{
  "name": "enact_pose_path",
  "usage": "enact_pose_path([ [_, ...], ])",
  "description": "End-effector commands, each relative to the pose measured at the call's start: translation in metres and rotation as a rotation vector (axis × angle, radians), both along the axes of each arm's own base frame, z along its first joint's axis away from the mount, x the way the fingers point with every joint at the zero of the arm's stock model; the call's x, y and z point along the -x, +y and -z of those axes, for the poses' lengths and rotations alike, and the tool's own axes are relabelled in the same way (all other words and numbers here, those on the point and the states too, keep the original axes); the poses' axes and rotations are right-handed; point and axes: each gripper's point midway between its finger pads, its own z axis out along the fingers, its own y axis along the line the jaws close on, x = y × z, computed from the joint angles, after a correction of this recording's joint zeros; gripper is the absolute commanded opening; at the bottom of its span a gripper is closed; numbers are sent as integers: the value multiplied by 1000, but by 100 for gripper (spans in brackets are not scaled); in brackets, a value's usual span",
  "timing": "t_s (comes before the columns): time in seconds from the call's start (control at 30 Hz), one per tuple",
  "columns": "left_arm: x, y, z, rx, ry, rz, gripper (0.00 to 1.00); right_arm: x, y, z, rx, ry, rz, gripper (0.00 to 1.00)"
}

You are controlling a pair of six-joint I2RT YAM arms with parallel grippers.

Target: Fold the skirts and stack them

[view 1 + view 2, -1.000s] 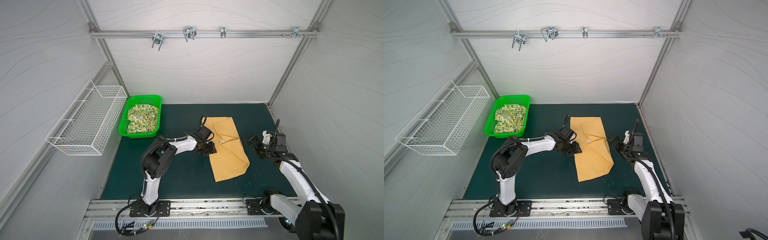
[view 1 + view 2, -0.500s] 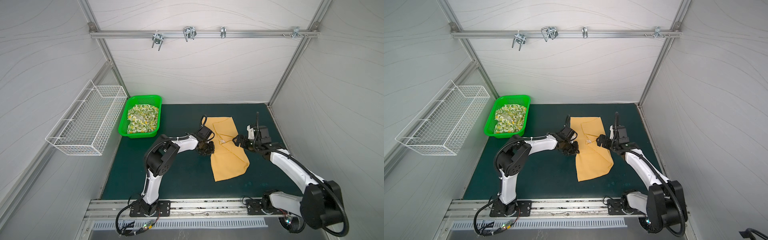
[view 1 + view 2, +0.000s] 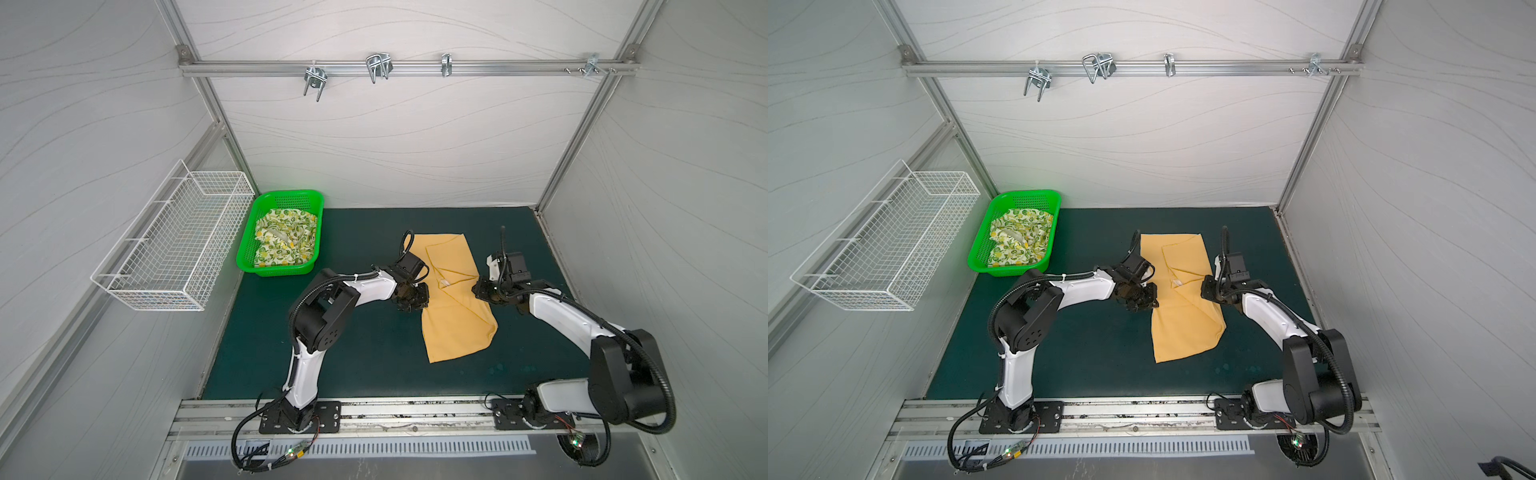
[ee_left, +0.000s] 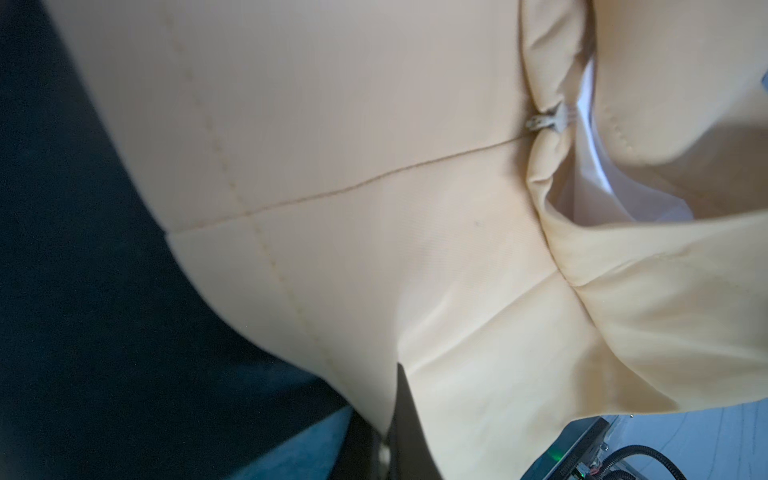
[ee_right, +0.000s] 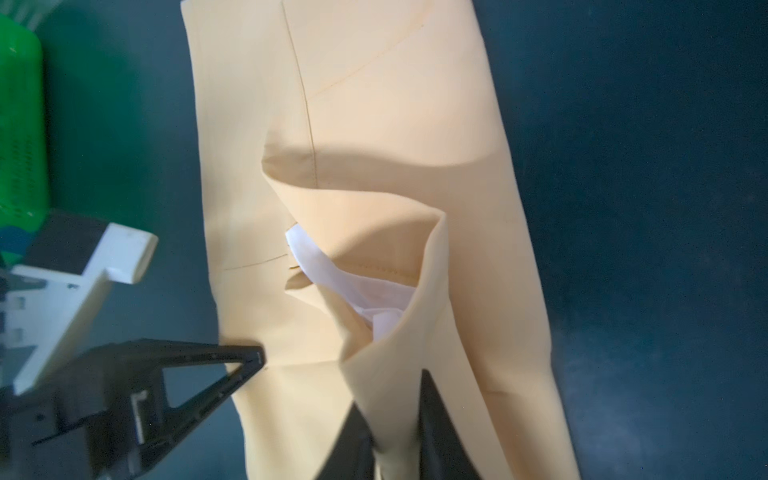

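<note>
The skirt still lies folded over itself, so the robot's left gripper will next pull the skirt's edge over the bare mat [image 3: 350, 263] toward the green basket [image 3: 276, 270] and let go of it there.
The mustard-yellow skirt [image 3: 455, 328] [image 3: 1183, 328] lies lengthwise on the green mat, with its far part folded over. My left gripper [image 3: 419, 297] [image 3: 1148, 299] is at the skirt's left edge, and in the left wrist view [image 4: 388, 415] it is shut on that edge. At the right edge, my right gripper [image 3: 482, 291] [image 3: 1208, 291] is shut on a raised fold of the same skirt [image 5: 374, 124], the cloth pinched between its dark fingers [image 5: 436, 415]. The lemon-print skirt [image 3: 284, 243] [image 3: 1019, 243] lies crumpled in the green basket [image 3: 276, 270] [image 3: 1009, 270].
The green basket stands at the mat's back left corner. A white wire basket [image 3: 174, 249] hangs on the left wall. A rail with metal hooks [image 3: 374, 68] runs across the back wall. White walls close in three sides of the mat.
My right arm swung in from the right to the yellow skirt's right edge and shut on a fold. My left gripper closed on the left edge.
</note>
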Motion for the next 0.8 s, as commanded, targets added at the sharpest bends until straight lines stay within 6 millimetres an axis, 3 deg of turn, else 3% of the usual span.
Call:
enact_pose_path([
  [0.0, 9, 18, 28, -48, 83, -22, 0, -12, 7, -14, -31, -38, -4, 7],
  [0.27, -14, 60, 5, 22, 67, -115, 0, -12, -4, -41, -101, -108, 76, 5],
  [0.47, -31, 99, -25, 50, 28, -195, 0, 8, -32, -51, -226, -141, 258, 7],
  [0.6, -40, 128, -48, 45, -11, -249, 0, 28, -46, -33, -284, -89, 369, 9],
  [0.77, -46, 160, -71, 19, -65, -304, 0, 59, -48, 9, -356, 11, 469, 11],
])
